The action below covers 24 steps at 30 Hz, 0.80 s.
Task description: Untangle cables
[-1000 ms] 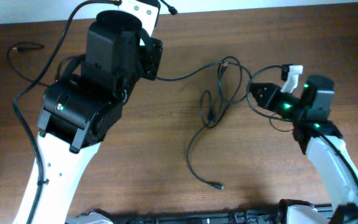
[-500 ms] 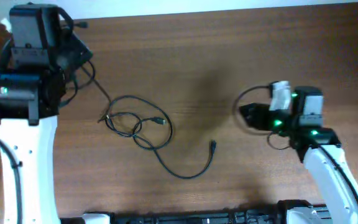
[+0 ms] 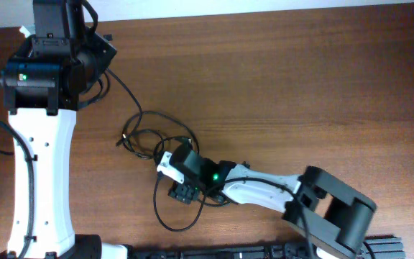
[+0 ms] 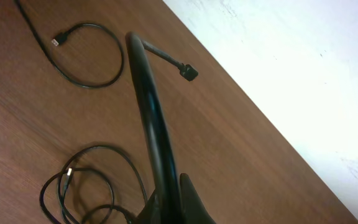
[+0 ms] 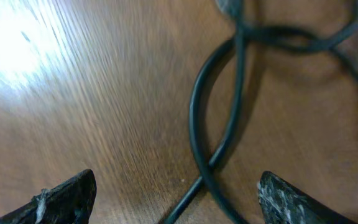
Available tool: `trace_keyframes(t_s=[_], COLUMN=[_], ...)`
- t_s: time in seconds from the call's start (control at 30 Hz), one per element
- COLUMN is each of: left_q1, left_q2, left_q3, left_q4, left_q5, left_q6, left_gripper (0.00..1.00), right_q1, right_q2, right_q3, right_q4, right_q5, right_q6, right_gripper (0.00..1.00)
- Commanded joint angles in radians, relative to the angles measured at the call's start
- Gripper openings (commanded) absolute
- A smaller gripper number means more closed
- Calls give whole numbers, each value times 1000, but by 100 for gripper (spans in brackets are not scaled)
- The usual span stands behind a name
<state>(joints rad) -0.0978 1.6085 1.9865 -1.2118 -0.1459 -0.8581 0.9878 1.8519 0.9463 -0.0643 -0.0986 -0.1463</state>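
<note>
Next, my left gripper swings back to the bare wood, which lies to its left in the overhead view, and releases the cable clear of the tangle.
Thin black cables (image 3: 148, 135) lie tangled in loops left of the table's middle. One strand (image 3: 124, 92) runs up to my left gripper (image 3: 98, 52) at the far left. That gripper (image 4: 166, 208) is shut on a cable (image 4: 146, 106), and the cable's plug end (image 4: 189, 72) sticks out past it. My right gripper (image 3: 183, 190) reaches in low over the tangle's near side. It (image 5: 176, 199) is open, and two crossing cable strands (image 5: 214, 160) lie on the wood between its fingertips (image 5: 67, 196), touching neither.
A separate cable loop (image 4: 93, 57) with a small plug (image 4: 57, 41) lies apart in the left wrist view. A silver-tipped end (image 4: 69, 173) shows within the tangle. The table's far edge (image 3: 264, 14) meets a white surface. A black bar (image 3: 214, 252) runs along the front.
My right arm has swung from the table's right side over to the tangle, and its jaws have opened wide. The left arm has moved over to the far left, still shut.
</note>
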Motion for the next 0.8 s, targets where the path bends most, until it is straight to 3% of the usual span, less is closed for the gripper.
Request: trace_keyframes(t_s=[0.0,0.07,0.13,0.2,0.23,0.3,0.33,0.47,0.53,0.6,0.67,0.77], left_q1=[3,3,3,3,11,89,148,477,742,895,1001,1027], left_q2=[-6,-6,-6,-6,-19,-80,-116,-182,-173,-162,-137,-52], left_q3=[6,6,6,6,6,6,6,6,6,6,6,6], left_q4=[-6,-13,-40,-81,-58,43,56,49,50,53,71,67], left_q5=[-19,-19,-19,-47,-68,-70,-108,-259,-251,-236,-196,-20], left_q6=[-16,-16,-16,-15,20,155,156,155,26,-56,-88,-88], left_gripper=[0,0,0,0,0,0,0,0,0,0,0,0], right_q1=[7,7,-2,-71,-164,-321,-394,-758,-970,-1143,-1250,-1213], right_q2=[42,55,61,61,61,61,61,60,60,60,60,60], right_q3=[11,11,14,44,89,101,102,109,109,109,109,108], right_q4=[19,19,18,-34,-128,-177,-203,-376,-459,-486,-487,-482], right_q5=[70,73,86,115,114,20,-18,-85,-21,-22,-66,-92], right_q6=[-34,-34,-19,122,258,388,415,443,431,412,383,383], right_gripper=[71,34,4,4,4,4,4,4,4,4,4,4])
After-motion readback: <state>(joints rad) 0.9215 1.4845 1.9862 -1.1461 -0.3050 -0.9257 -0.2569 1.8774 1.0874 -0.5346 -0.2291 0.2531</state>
